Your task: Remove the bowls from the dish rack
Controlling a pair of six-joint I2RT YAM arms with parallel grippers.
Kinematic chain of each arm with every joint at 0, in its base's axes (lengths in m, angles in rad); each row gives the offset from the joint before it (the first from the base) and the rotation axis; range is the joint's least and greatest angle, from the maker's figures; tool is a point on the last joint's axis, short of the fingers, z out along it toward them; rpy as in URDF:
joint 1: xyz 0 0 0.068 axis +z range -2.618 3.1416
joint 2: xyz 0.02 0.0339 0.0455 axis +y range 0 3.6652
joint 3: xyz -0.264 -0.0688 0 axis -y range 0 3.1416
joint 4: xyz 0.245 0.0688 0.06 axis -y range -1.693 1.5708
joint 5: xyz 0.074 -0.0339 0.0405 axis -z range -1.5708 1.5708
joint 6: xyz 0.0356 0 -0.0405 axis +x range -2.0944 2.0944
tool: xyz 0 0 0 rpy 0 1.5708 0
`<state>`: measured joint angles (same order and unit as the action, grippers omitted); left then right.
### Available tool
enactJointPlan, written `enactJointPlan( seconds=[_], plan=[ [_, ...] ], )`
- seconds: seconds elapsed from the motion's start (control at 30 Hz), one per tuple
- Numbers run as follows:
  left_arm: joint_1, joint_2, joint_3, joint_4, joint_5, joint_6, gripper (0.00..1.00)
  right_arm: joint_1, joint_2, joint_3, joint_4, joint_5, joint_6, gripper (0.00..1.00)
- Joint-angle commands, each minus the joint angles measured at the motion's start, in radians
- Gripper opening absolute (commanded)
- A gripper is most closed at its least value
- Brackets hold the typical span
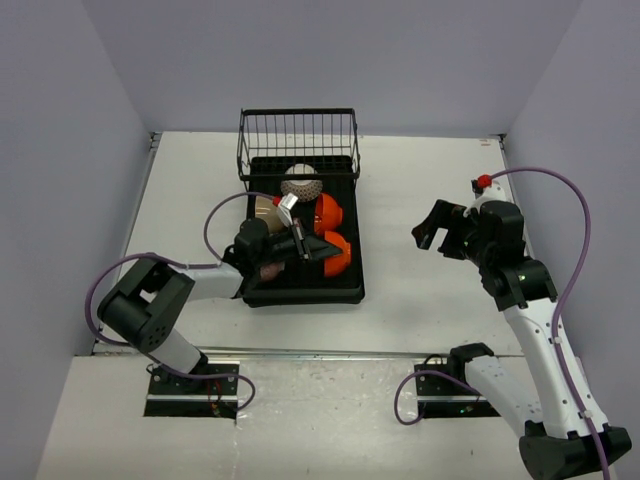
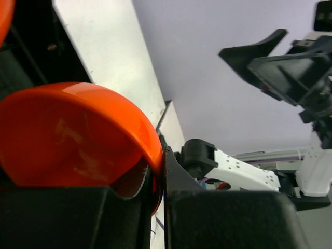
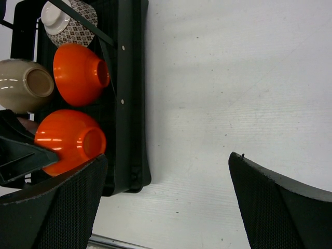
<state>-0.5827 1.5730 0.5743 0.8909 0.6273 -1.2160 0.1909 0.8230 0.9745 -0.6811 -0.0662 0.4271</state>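
Next, my left gripper needs to lift the near orange bowl, carry it left in the top view to empty tabletop by the side (image 1: pixel 163 226), then lower and release it.
The black dish rack (image 1: pixel 300 290) lies mid-table with its wire basket (image 1: pixel 298 135) at the far end. It holds two orange bowls, the near one (image 1: pixel 338 255) and the far one (image 1: pixel 327 211), a beige bowl (image 1: pixel 265 210) and a patterned bowl (image 1: pixel 301 185). My left gripper (image 1: pixel 310 248) is shut on the rim of the near orange bowl (image 2: pixel 72 135), with the rim pinched between the jaws (image 2: pixel 161 166). My right gripper (image 1: pixel 440 228) is open and empty above the table, right of the rack. In the right wrist view the gripper (image 3: pixel 166 171) frames bare table, with the near orange bowl (image 3: pixel 67 137) at the left.
The right wrist view also shows the far orange bowl (image 3: pixel 78 72), the beige bowl (image 3: pixel 23 85), the patterned bowl (image 3: pixel 70 23) and the rack's edge (image 3: pixel 129 104). White table (image 1: pixel 430 290) stretches right of the rack. Lilac walls enclose three sides.
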Motion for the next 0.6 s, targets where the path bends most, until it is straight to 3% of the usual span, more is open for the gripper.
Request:
enactJointPlan(
  seconds=[0.0,0.37,0.47,0.57],
  plan=[
    [0.015,-0.015,0.015,0.286,0.046,-0.077,0.00,0.004,-0.005,0.003,0.021,0.017,-0.016,0.99],
    [0.017,-0.040,0.007,0.330,0.057,-0.111,0.00,0.004,-0.002,0.000,0.026,0.025,-0.021,0.99],
    [0.017,-0.096,0.007,0.275,0.058,-0.094,0.00,0.004,-0.001,0.009,0.026,0.029,-0.019,0.99],
    [0.017,-0.195,0.030,0.096,0.055,-0.010,0.00,0.004,0.008,0.026,0.023,0.031,-0.017,0.99]
  ],
)
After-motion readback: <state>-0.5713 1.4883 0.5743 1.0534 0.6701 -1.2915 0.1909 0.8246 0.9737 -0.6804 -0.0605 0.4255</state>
